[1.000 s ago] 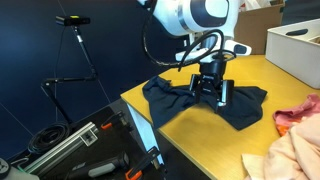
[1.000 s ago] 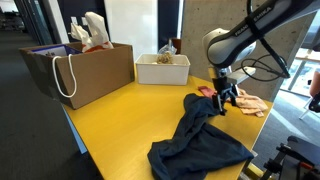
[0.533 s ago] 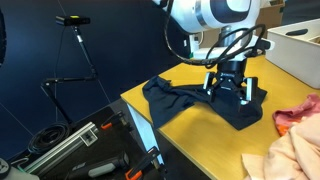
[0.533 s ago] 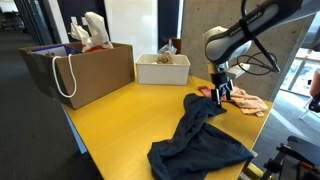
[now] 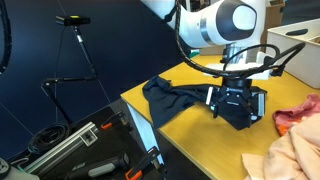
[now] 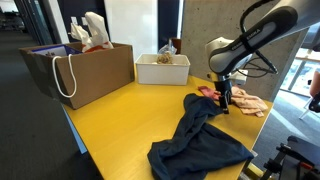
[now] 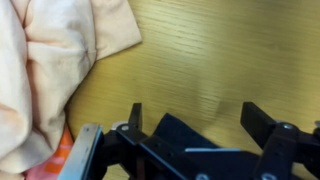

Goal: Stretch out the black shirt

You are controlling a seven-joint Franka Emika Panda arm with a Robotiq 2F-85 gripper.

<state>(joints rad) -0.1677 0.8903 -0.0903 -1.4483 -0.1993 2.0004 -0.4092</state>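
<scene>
I should next lower my gripper a little onto the shirt's dark corner (image 7: pixel 178 131) and close its wide fingers there, because the corner is just below my gripper, between my fingertips.
The black shirt (image 5: pixel 185 99) lies crumpled on the yellow table (image 5: pixel 190 140), with bunched folds along its length; it also shows in the other exterior view (image 6: pixel 200 140). My gripper (image 5: pixel 237 103) hangs low over the shirt's end nearest the peach cloths, also seen from the other side (image 6: pixel 224 101). In the wrist view the gripper (image 7: pixel 200 112) is open, its fingers wide apart. A dark corner of the shirt (image 7: pixel 185 132) sits between them, close to the palm. The fingers do not close on it.
A pile of peach cloth (image 7: pixel 50 60) lies close beside the gripper, with a red-orange cloth (image 5: pixel 296 116) by it. A white box (image 6: pixel 162 68) and a brown cardboard box (image 6: pixel 85 70) stand at the table's far side. The table edge (image 5: pixel 135 105) is near the shirt.
My gripper has moved along the shirt toward the peach cloths and dropped lower. It stays open. The shirt's shape looks about the same.
</scene>
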